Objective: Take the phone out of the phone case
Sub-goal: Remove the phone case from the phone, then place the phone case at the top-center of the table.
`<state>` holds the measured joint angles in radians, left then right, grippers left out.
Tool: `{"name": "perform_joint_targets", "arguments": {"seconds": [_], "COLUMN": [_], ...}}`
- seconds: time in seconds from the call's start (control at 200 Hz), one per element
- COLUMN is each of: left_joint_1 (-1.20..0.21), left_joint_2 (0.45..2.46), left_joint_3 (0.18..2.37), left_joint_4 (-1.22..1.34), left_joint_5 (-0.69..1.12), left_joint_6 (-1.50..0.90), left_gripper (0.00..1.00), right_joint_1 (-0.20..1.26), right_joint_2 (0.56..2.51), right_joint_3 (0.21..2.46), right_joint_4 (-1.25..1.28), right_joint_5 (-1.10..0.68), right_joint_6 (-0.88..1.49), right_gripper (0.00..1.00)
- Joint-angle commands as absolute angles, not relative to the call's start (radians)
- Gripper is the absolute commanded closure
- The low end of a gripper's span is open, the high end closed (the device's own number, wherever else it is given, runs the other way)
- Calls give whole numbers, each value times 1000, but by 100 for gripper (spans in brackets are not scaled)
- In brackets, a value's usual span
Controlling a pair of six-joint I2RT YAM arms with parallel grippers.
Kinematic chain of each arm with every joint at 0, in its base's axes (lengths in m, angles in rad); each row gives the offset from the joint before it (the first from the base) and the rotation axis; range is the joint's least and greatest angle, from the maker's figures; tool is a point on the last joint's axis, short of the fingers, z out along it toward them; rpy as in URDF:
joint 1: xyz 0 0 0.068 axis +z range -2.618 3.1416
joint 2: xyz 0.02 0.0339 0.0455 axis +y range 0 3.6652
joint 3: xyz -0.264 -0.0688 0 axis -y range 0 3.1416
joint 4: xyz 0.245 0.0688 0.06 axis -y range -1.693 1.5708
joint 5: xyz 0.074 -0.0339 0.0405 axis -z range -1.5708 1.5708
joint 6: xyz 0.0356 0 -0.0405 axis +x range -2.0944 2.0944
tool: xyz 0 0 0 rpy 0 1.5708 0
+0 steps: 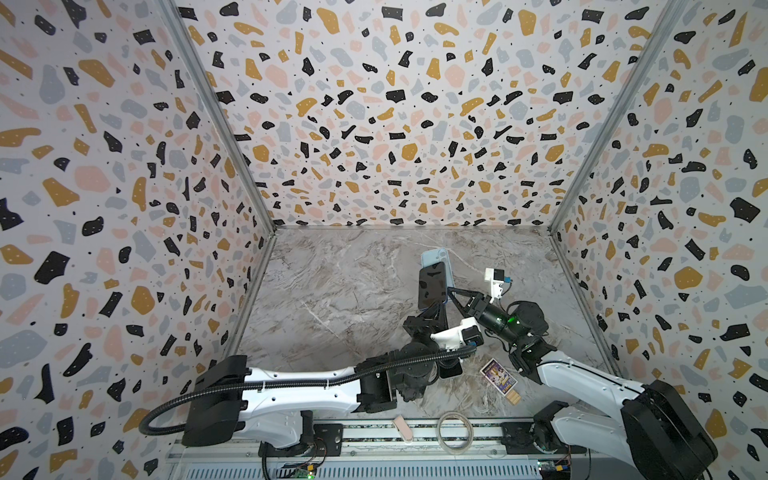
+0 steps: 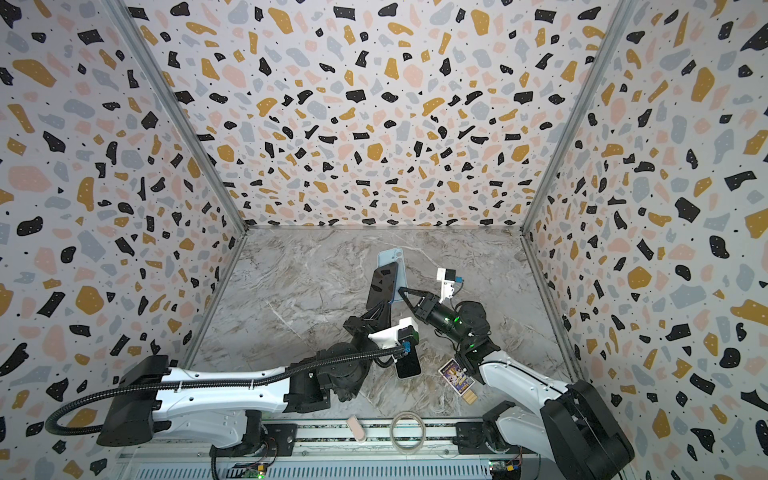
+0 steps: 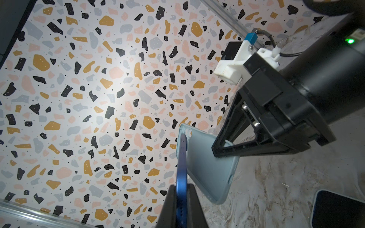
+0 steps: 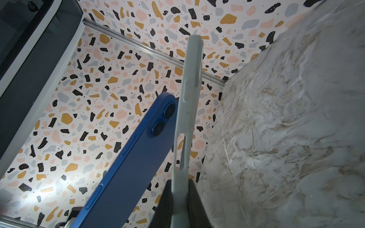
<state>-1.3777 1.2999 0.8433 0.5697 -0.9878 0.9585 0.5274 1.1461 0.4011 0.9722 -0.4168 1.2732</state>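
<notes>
The right gripper moves down next, tipping the case flat, and releases the case's side rim (image 4: 187, 110) on the bare marble table, since that open surface lies below it.
The dark blue phone (image 1: 430, 291) is held upright above the marble table, screen toward the camera in both top views. My left gripper (image 1: 434, 311) is shut on its lower end; the left wrist view shows the phone's edge (image 3: 181, 167) clamped between the jaws of that gripper (image 3: 181, 187). The pale blue phone case (image 1: 434, 257) stands just behind it, empty side toward the phone. My right gripper (image 1: 449, 291) is shut on the case's side rim (image 4: 187, 110). Phone (image 4: 134, 158) and case splay apart in a V, close together at the camera end.
Another dark phone-like slab (image 2: 407, 365) lies on the table under the left wrist. A printed card (image 1: 498, 376) and a small wooden piece (image 1: 514, 397) lie near the right arm. A tape ring (image 1: 455, 430) and a pink block (image 1: 403, 428) sit at the front rail. Patterned walls enclose three sides.
</notes>
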Motion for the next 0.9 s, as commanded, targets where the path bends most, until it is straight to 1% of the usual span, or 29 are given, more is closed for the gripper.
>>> {"name": "perform_joint_targets", "arguments": {"seconds": [0.0,0.21,0.471,0.606,0.896], "left_joint_1": [-1381,-1381,-1386,-1396,-1421], "left_joint_2": [1260,1226,1208,1192,1160], "left_joint_3": [828,792,731,703,613], "left_joint_4": [642,637,625,574,458], "left_joint_5": [-1041,-1075,-1134,-1176,-1204], "left_joint_6": [963,945,905,828,626], "left_gripper": [100,100,100,100,100], "right_joint_1": [522,519,522,522,530], "right_joint_2": [1165,1249,1447,1555,1761], "right_joint_3": [440,466,519,558,674], "right_joint_4": [940,934,1029,1076,1092], "right_joint_5": [-372,-371,-391,-392,-408], "right_joint_6": [1240,1243,1289,1313,1345], "right_gripper": [100,100,100,100,100]}}
